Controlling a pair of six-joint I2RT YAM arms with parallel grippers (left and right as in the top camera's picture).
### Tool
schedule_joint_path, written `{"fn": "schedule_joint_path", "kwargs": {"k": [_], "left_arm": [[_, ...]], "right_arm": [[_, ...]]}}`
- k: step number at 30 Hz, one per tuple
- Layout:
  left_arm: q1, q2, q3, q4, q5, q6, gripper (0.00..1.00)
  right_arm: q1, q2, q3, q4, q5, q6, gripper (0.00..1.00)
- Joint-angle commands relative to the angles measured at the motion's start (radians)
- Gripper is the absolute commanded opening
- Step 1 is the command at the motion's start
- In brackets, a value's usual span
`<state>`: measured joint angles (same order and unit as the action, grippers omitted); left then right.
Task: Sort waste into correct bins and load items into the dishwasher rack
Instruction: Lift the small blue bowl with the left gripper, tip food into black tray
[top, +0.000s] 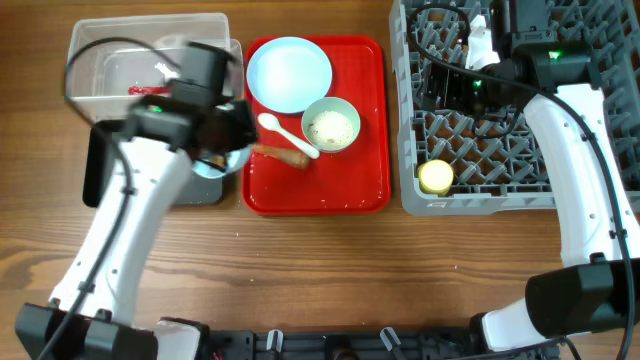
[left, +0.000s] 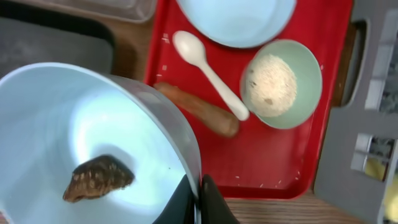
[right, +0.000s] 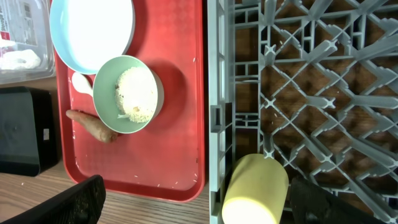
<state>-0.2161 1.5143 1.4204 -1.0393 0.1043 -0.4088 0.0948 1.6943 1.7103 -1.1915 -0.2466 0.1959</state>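
My left gripper will tip over the black tray next, then it will move outward to release the bowl on the pale blue plate (left: 241, 17), because the bowl holds a brown lump (left: 98, 177).
My left gripper (left: 199, 194) is shut on the rim of the pale blue bowl (left: 56, 124), which holds a small brown lump (left: 98, 177). It holds the bowl (top: 213, 163) over the edge of the black tray (top: 96, 170). The red tray (top: 365, 120) carries the pale blue plate (top: 289, 73), a mint-green bowl (top: 346, 112) with rice, the white spoon (top: 285, 133) and an orange carrot-like piece (top: 280, 153). My right gripper (right: 205, 211) is open and empty above the grey rack (top: 480, 197). The yellow cup (right: 255, 190) lies in the rack's front left corner.
The clear tub (top: 90, 50) at the back left holds a red wrapper (top: 150, 90) and white scraps (right: 18, 59). Rice grains (right: 168, 182) lie loose along the red tray's front edge. Bare wooden table (top: 330, 270) runs across the front.
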Motion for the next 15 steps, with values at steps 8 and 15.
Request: {"fn": "schedule_joint_path", "kwargs": {"k": [8,15], "left_arm": [[0.452,0.118,0.003,-0.074,0.728,0.404,0.04],[0.657,0.307,0.003,-0.164,1.051,0.620,0.04]], "right_arm": [[-0.001,-0.016,0.016,0.001,-0.013,-0.013,0.96],[-0.001,-0.016,0.016,0.001,-0.013,-0.013,0.96]]}}
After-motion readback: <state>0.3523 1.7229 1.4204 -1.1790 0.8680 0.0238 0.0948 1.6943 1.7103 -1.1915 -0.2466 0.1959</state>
